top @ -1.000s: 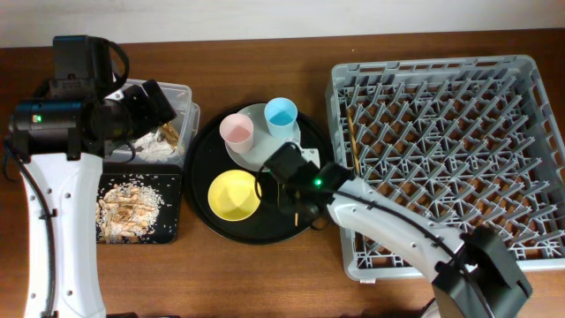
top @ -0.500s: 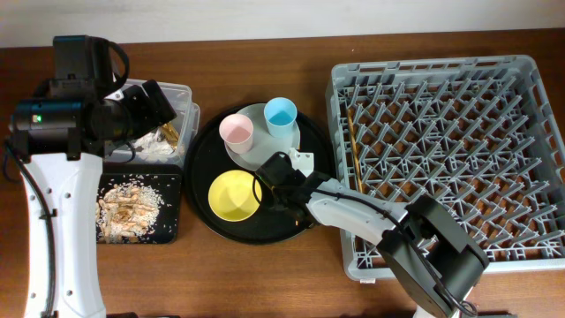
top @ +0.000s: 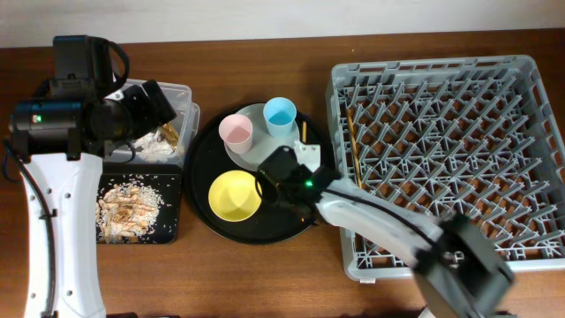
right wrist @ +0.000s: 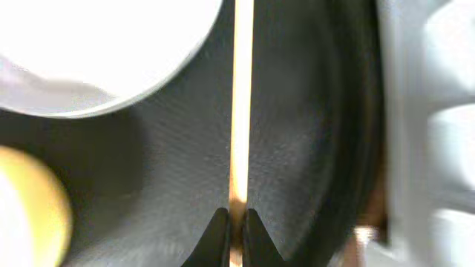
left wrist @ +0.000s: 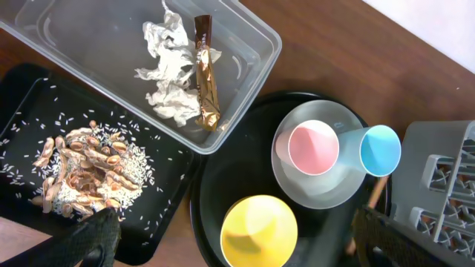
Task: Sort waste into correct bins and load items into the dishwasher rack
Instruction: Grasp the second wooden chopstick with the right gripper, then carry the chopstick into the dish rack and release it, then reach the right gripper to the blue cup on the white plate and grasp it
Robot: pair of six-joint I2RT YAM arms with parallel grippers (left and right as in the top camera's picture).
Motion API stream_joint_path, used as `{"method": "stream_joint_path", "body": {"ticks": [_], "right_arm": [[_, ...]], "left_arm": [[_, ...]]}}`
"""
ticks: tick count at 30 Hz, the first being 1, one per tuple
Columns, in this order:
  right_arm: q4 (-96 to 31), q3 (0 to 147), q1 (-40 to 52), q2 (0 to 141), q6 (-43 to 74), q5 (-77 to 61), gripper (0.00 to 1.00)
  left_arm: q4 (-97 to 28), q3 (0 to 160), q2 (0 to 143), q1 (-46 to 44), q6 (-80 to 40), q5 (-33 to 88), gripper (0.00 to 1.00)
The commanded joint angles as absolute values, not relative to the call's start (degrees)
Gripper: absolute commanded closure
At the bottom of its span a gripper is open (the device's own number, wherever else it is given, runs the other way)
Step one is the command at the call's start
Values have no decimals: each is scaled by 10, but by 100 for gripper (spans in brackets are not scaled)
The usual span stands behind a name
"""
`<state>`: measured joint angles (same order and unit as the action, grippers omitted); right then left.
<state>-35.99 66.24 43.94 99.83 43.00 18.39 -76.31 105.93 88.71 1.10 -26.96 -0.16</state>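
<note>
Next, my right gripper lifts over the rack's side, since it stands between the tray and the second chopstick, and lowers beside that chopstick to release.
My right gripper [right wrist: 236,222] is shut on a thin wooden chopstick [right wrist: 240,104] over the large round black tray [top: 203,159]; it also shows in the overhead view [top: 284,177]. A second chopstick [top: 351,146] lies in the grey dishwasher rack [top: 530,71]. The pink cup [top: 237,130] and light-blue cup [top: 281,112] stand on the grey-green plate [top: 256,155], the yellow bowl [top: 234,195] beside it. My left gripper [left wrist: 237,246] is open and empty, high above the clear box [left wrist: 256,44], which holds white paper [left wrist: 167,67] and the gold-brown wrapper [left wrist: 206,74]. Food scraps [left wrist: 85,167] lie in the shallow black tray [top: 172,225].
The rack's left wall [left wrist: 438,148] stands close to the round tray's right edge. The clear box sits behind the shallow black tray at the table's left. Bare wooden table runs along the far edge.
My right gripper has lifted a little over the round tray and its wrist has turned. The left arm has not moved.
</note>
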Motion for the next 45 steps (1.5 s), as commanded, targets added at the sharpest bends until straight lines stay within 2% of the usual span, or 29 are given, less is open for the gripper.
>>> {"method": "stream_joint_path", "body": {"ticks": [1,5,10,14,18,29,31,40,42,45], "right_arm": [[-406,682,442,890,400,202,96],[-447,682,434,792,261,216,96],[-498,682,364,787,250,209,96],[-502,682,257,792,143,63,96],[-507,676,186,817,137,-4,96],[-507,676,186,884,140,-44,94],[-510,676,186,884,139,-44,82],[-517,680,186,884,139,-45,82],[-557,735,186,883,139,-58,82],[-667,898,199,883,137,-119,77]], "left_arm": [[-762,1062,883,12,-260,1,1],[-762,1062,883,12,-260,1,1],[-762,1062,883,12,-260,1,1],[-762,1062,883,12,-260,1,1],[-762,1062,883,12,-260,1,1],[-762,1062,883,12,-260,1,1],[-762,1062,883,12,-260,1,1],[-762,1062,883,12,-260,1,1],[-762,1062,883,12,-260,1,1],[-762,1062,883,12,-260,1,1]]}}
